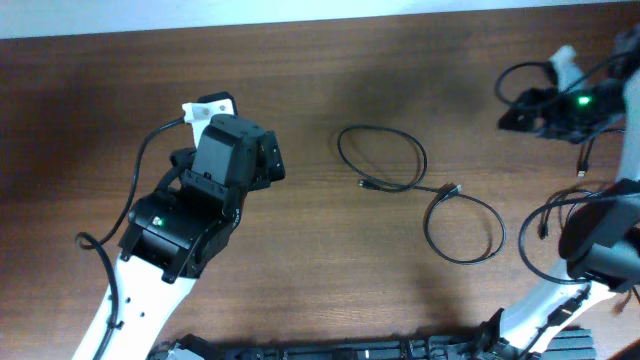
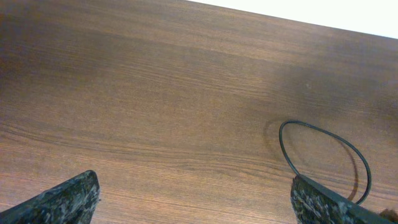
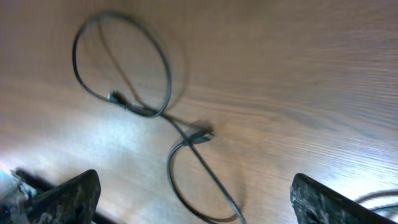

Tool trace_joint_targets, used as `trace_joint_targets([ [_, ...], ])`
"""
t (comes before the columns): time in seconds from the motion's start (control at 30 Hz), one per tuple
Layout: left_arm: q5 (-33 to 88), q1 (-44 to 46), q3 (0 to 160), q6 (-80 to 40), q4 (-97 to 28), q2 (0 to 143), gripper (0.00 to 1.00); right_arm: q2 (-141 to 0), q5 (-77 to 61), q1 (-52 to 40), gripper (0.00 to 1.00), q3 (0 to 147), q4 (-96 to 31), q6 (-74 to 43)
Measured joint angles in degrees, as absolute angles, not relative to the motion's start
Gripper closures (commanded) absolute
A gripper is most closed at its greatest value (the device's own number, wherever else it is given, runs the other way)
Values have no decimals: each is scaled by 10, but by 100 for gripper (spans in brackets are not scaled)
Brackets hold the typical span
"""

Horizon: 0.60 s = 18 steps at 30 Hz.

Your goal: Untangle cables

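Note:
I need to move my right gripper to the left in the overhead view next, and down onto the piece of cable (image 1: 461,196) (image 3: 195,152) beside the small plug, because it crosses the plug's neck.
Thin black cables lie on the brown table in two loose loops, an upper left loop (image 1: 424,158) and a lower right loop (image 1: 500,235), meeting near a small plug (image 1: 450,190). My left gripper (image 1: 268,160) is open and empty, left of the loops. In the left wrist view, its fingers (image 2: 196,205) frame bare wood, with a cable loop (image 2: 280,140) at the right. My right gripper (image 1: 515,112) is open and empty, right of and above the cables. The right wrist view shows both loops and the plug (image 3: 199,132) ahead of the open fingers (image 3: 193,205).
The table's far edge (image 1: 300,20) runs along the top. Thicker black wires hang round the right arm (image 1: 600,250) at the right edge. The left arm (image 1: 180,220) covers the lower left. A dark rail (image 1: 350,350) lies along the front edge.

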<state>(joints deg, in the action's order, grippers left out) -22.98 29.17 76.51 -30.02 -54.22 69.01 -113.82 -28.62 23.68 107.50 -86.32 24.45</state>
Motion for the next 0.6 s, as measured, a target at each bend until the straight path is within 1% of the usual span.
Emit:
trace_joint_targets([
  [0.27,-230,292,765,-300,-542,690,1,-1138,-245,136,3,936,-808,249],
  [0.5,-230,292,765,-300,-542,690,1,-1138,-229,114,3,824,-766,253],
  [0.57,-230,292,765,-300,-542,690,1,-1138,-229,114,4,807,-756,247],
  [0.6,-230,292,765,-300,-542,690,1,-1138,-230,113,6,805,-753,235],
])
